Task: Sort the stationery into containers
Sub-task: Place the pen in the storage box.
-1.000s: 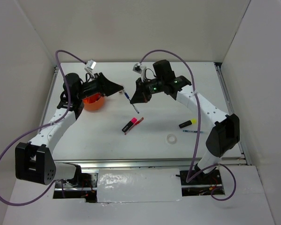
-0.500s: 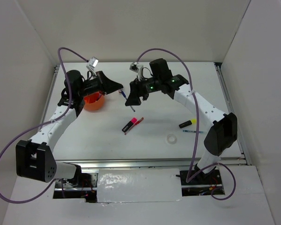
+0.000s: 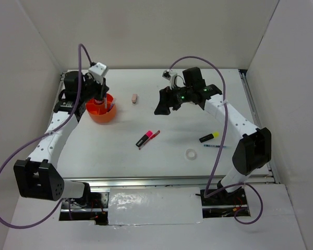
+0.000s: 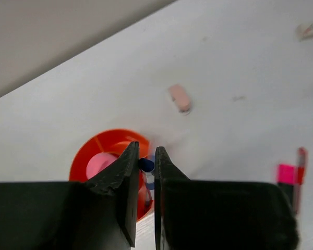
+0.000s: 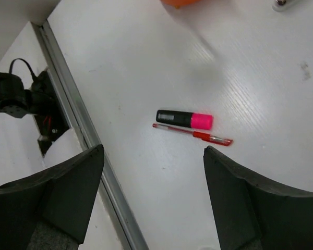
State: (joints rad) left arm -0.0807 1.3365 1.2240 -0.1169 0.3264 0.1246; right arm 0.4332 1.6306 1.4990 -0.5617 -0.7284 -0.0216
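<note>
I need to lower my left gripper next toward the round orange tub's opening, which is below my left gripper, and let go of the thin blue pen there.
My left gripper is shut on a thin blue pen and holds it upright over the round orange tub at the back left. Something pink lies inside the tub. My right gripper hangs open and empty over the middle of the table, above a pink highlighter and a red pen that lie side by side. A small pink eraser rests between the two grippers.
A yellow-black highlighter, another blue pen and a clear tape ring lie at the front right. A metal rail runs along the table's near edge. White walls enclose the table.
The blue pen passed from my right gripper to my left. The left shut on it and swung back over the tub. The right opened and drew away to the right.
</note>
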